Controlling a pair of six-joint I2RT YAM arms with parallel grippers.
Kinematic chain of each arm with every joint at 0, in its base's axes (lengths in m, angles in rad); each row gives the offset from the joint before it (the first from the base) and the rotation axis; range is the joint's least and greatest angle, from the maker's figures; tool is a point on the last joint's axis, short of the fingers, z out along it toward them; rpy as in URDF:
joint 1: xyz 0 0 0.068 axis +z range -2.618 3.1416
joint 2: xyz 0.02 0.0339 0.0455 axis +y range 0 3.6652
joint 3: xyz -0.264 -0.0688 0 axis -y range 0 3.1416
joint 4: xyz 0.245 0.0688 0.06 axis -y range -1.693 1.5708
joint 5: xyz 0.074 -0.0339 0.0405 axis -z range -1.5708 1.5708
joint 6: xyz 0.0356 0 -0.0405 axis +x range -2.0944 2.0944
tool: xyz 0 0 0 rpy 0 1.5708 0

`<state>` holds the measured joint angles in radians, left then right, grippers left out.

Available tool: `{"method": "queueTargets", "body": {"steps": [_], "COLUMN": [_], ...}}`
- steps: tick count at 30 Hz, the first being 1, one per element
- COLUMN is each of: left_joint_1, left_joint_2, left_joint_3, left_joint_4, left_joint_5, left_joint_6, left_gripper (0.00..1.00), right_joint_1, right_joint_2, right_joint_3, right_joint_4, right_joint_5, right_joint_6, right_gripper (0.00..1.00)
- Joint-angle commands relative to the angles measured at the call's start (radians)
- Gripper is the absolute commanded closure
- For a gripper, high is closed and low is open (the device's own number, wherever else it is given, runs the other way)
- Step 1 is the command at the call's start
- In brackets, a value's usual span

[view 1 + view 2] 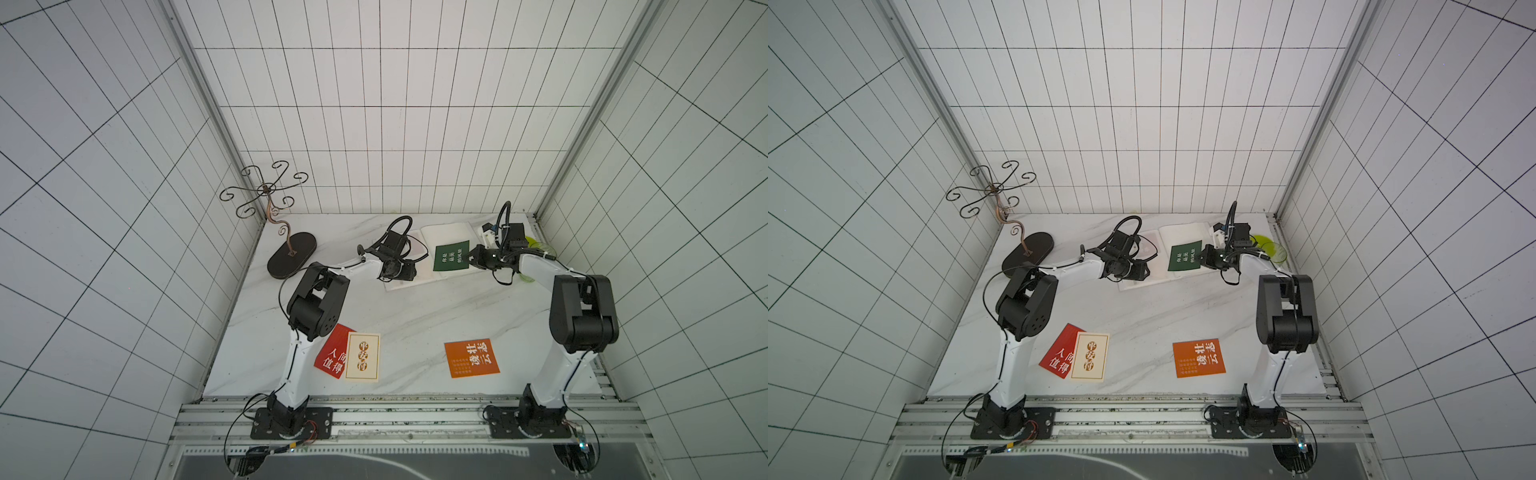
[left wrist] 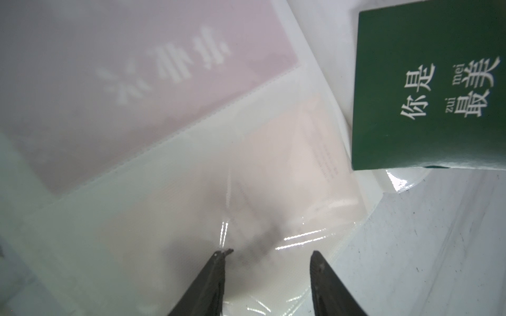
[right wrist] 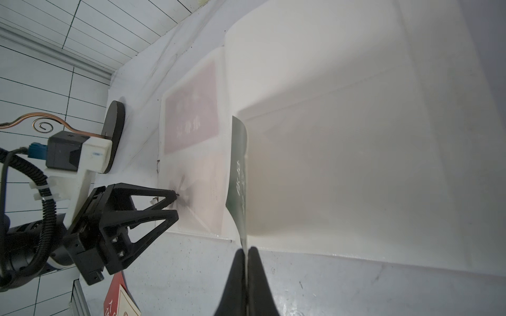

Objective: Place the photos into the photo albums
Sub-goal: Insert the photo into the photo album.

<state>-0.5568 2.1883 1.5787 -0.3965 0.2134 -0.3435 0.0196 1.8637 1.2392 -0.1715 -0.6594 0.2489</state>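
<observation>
My right gripper will next go down toward the album's fold (image 1: 430,264) (image 3: 230,227), slide the dark green photo's edge into the left page's pocket and let go, because the photo is still held up above the album.
The photo album (image 1: 449,232) lies open at the back of the table, also seen in the right wrist view (image 3: 328,136). My right gripper (image 1: 471,257) (image 3: 247,250) is shut on the edge of a dark green photo (image 1: 451,255) (image 2: 427,82), holding it over the right page. My left gripper (image 1: 412,270) (image 2: 269,253) is open over the left page, with one fingertip (image 3: 174,194) pressing into the clear sleeve and wrinkling it. Under that page's film show a pinkish photo (image 2: 109,82) and a pale photo (image 2: 287,169). Near the front lie a red photo (image 1: 332,353), a cream photo (image 1: 363,357) and an orange photo (image 1: 471,358).
A dark metal scroll stand (image 1: 291,257) rises at the back left. Green see-through discs (image 1: 540,247) lie in the back right corner behind my right arm. Tiled walls close in the table on three sides.
</observation>
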Motion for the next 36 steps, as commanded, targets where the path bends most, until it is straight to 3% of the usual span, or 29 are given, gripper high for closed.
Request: {"method": "queueTargets", "body": {"steps": [1,26,36], "left_joint_1": [0.014,0.024,0.031], "left_joint_2": [0.015,-0.012,-0.045], "left_joint_3": [-0.046,-0.068,-0.072], "left_joint_4": [-0.131,-0.105,-0.104], "left_joint_5": [-0.022,0.039,0.053], "left_joint_6": [-0.008,-0.034,-0.041], "left_gripper": [0.49,0.49,0.49], "right_joint_1": [0.015,0.077,0.069], "right_joint_2": [0.023,0.042,0.122], "right_joint_3": [0.086,0.144,0.233], "right_joint_4": [-0.066,-0.133,-0.266], "right_joint_5": [-0.002,0.074,0.073], "right_joint_6": [-0.022,-0.019,-0.08], "right_gripper": [1.0,1.0,1.0]}}
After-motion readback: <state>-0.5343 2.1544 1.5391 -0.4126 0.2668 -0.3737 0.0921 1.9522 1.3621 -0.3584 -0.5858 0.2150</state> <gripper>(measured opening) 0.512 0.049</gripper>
